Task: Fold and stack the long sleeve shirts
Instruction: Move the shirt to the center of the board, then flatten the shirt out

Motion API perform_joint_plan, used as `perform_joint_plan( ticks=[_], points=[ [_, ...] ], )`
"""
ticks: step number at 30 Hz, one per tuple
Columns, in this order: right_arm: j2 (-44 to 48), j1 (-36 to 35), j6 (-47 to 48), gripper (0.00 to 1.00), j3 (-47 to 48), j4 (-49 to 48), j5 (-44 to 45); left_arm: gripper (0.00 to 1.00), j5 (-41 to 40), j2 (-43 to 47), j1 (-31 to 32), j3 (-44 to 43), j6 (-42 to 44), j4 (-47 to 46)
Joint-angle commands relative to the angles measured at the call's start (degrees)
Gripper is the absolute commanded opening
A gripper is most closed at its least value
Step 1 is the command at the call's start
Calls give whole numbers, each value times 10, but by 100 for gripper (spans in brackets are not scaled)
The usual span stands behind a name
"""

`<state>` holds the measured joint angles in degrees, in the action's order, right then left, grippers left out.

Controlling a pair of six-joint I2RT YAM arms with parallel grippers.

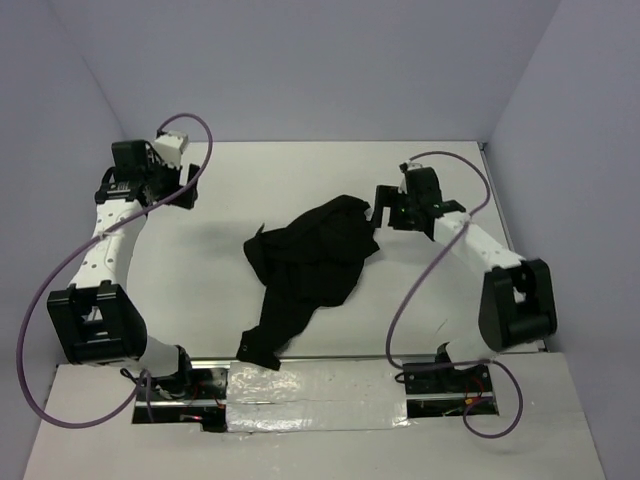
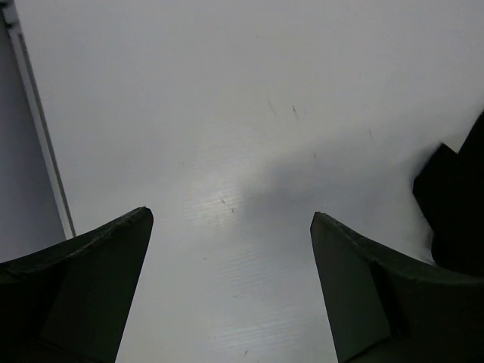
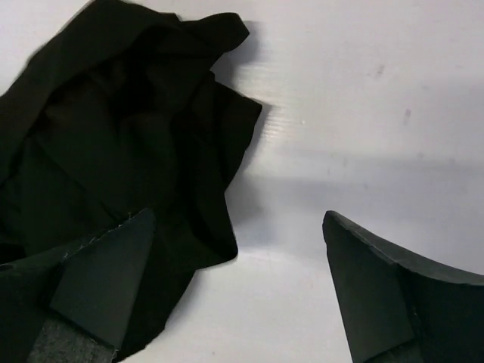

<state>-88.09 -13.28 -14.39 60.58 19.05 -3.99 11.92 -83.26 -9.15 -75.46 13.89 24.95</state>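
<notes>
My left gripper moves toward the right in the top view and down onto the heap's pointed corner next, since only bare table lies between its fingers.
A plain black long sleeve shirt [image 1: 310, 260] lies crumpled in a heap at the table's middle, one sleeve trailing toward the near edge. No white tag shows. My right gripper [image 1: 382, 213] is open at the heap's far right edge. In the right wrist view [image 3: 238, 219] its left finger [image 3: 98, 280] is over the shirt [image 3: 121, 144] and its right finger is over bare table. My left gripper [image 1: 188, 185] is open and empty at the far left, well apart from the shirt. In the left wrist view [image 2: 231, 215] only a shirt corner [image 2: 457, 204] shows at the right edge.
The white table [image 1: 200, 280] is bounded by grey-blue walls on the left, far and right sides. A table edge strip [image 2: 38, 128] shows at the left of the left wrist view. Purple cables loop beside both arms. Silver tape [image 1: 310, 395] covers the near edge between the bases.
</notes>
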Motion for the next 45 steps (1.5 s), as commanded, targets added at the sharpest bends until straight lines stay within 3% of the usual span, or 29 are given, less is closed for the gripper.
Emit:
perform_joint_plan(
  ticks=[1,2,3,5,6,7,8,9,11,16,21,22,23,24,25,26,27,28,31,35,41,45],
  points=[
    [134,-3,-25,96,-30,-73,39,99,27,25,10,37,74,48],
    [143,-7,-20,41,-40,-81,32,99,25,34,18,52,92,59],
    [151,-14,-13,1,-48,-81,33,99,17,44,30,87,123,72],
    [145,-54,-3,0,-46,-59,45,99,-19,74,82,129,148,79],
    [126,-69,8,11,-37,-48,70,99,-37,89,131,170,163,81],
    [114,-87,12,36,-33,-40,79,99,-47,94,156,188,167,78],
    [101,-122,15,69,-30,-31,87,99,-58,98,183,222,169,70],
    [78,-132,11,82,-28,-34,90,99,-68,100,229,234,163,36],
    [59,-129,-7,99,-38,-62,69,99,-73,87,253,237,155,5],
    [0,-95,-48,100,-29,-79,23,99,-147,-60,248,148,96,-28],
    [-68,-97,-42,100,-12,-64,-47,99,-97,-169,239,92,66,1],
    [-72,-97,-42,97,-16,-73,-74,99,-84,-172,239,92,66,-1],
    [-75,-97,-37,90,-17,-76,-88,88,-64,-173,239,92,67,-3],
    [-81,-97,-35,75,-15,-78,-102,76,-58,-170,239,91,68,-4],
    [-81,-96,-34,39,-12,-75,-110,59,-52,-169,239,89,67,-3],
    [-81,-97,-27,22,-3,-68,-117,15,-48,-162,237,80,68,4],
    [-75,-95,-22,8,3,-66,-121,0,-46,-159,235,72,64,9],
    [-69,-89,-16,0,10,-62,-124,0,-45,-155,233,63,64,16],
    [-23,-83,23,0,82,-18,-104,0,-58,-133,226,-16,69,57],
    [112,-83,67,0,168,34,-45,0,-104,-65,216,-113,58,101],
    [290,-85,85,0,287,100,-32,0,-155,150,215,-216,85,96],
    [371,-87,82,0,327,124,-48,0,-154,240,215,-260,95,102]
  ],
)
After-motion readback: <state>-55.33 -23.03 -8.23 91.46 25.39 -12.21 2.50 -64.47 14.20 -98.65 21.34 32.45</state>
